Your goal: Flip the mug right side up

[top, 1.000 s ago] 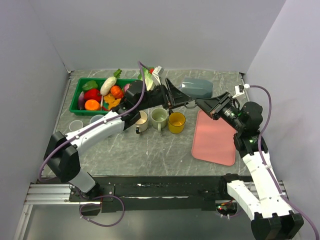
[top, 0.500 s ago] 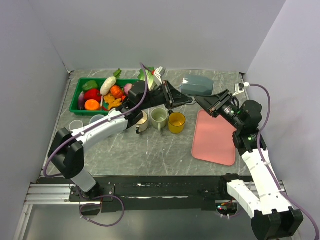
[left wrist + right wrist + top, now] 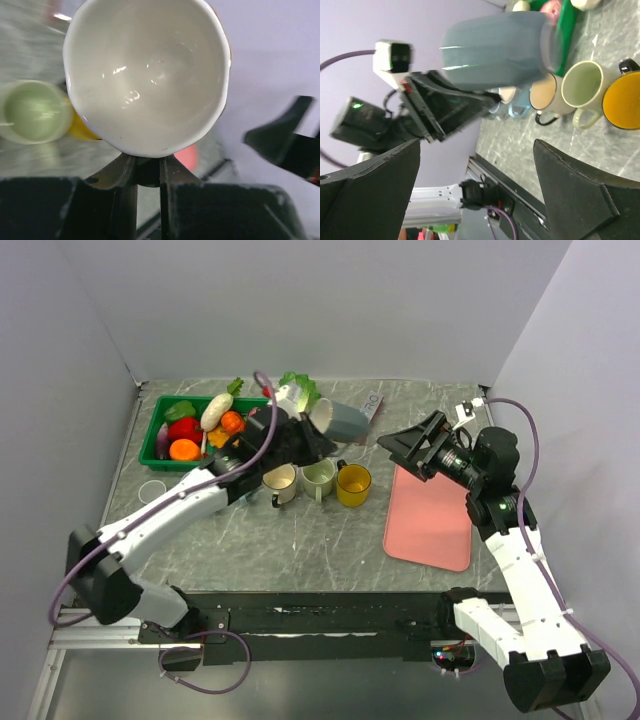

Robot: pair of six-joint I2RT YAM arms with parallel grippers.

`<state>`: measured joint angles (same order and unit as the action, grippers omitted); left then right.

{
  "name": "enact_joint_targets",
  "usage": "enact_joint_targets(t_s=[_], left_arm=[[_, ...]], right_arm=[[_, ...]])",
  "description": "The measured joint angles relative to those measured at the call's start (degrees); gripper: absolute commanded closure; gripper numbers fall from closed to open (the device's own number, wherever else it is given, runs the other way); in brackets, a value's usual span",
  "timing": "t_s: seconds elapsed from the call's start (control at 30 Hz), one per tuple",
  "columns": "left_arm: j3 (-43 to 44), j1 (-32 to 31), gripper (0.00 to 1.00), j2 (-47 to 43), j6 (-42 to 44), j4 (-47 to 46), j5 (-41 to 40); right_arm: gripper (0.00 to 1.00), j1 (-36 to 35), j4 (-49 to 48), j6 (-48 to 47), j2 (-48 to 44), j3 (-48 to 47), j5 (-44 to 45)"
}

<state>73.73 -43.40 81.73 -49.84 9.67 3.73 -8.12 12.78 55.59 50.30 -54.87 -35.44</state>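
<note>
The mug hangs sideways, so my left gripper should turn left in the top view and down to release it upright on the tabletop beside the gray mug at the left end of the row.
The grey-blue mug (image 3: 342, 421) with a white inside (image 3: 147, 75) hangs in the air above the row of cups, tipped on its side. My left gripper (image 3: 312, 440) is shut on its dark handle (image 3: 148, 172), and the mouth faces the left wrist camera. The left gripper (image 3: 148, 159) pinches the handle just under the rim. To the right, my right gripper (image 3: 405, 448) stands wide open, apart from the mug. In the right wrist view the mug (image 3: 495, 50) floats beyond the open right gripper (image 3: 477, 150), with nothing between its fingers.
A gray mug, two bluish mugs, a cream mug (image 3: 282, 480), a green mug (image 3: 319, 475) and a yellow mug (image 3: 352, 483) stand upright in a row, from left to right. A pink mat (image 3: 432, 515) lies at the right. A green bin (image 3: 160, 420) of toy vegetables sits at the back left, with the gray mug near it.
The left gripper shut on the mug's handle and carried the mug left and down, tipping it. The right gripper opened wide, let go of the mug and stayed about where it was.
</note>
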Motion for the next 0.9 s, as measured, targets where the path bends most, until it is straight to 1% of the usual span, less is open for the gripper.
enact_joint_targets(t_s=[0.13, 0.23, 0.33, 0.43, 0.5, 0.57, 0.73, 0.9], left_arm=[[0.0, 1.7, 0.99, -5.4, 6.4, 9.3, -11.0], [0.0, 4.4, 0.99, -9.4, 9.4, 16.2, -17.8], [-0.1, 10.3, 0.99, -13.3, 11.7, 23.1, -25.2], [-0.2, 18.8, 0.99, -16.2, 13.1, 28.4, -31.3], [-1.3, 24.3, 0.99, -17.7, 13.9, 29.7, -34.6], [-2.8, 29.3, 0.99, -19.1, 15.0, 31.1, -36.7], [-5.4, 41.3, 0.99, -19.9, 17.6, 34.9, -38.6], [-11.7, 48.5, 0.99, -21.1, 17.7, 35.1, -39.1]], right_arm=[[0.0, 0.0, 3.2, -3.2, 1.9, -1.5, -0.4], [0.0, 0.0, 5.3, -5.3, 2.2, -1.5, 0.0], [0.0, 0.0, 6.7, -6.7, 2.6, -1.5, 0.3], [0.0, 0.5, 7.9, -7.6, 3.9, -1.5, 0.4], [0.0, 0.9, 8.4, -7.7, 5.4, -1.5, 0.2], [0.0, 1.3, 8.5, -7.7, 6.9, -1.5, -0.1], [0.0, 2.8, 10.3, -8.1, 11.6, -3.1, -1.4], [0.0, 3.8, 13.4, -10.9, 15.9, -8.1, -1.5]])
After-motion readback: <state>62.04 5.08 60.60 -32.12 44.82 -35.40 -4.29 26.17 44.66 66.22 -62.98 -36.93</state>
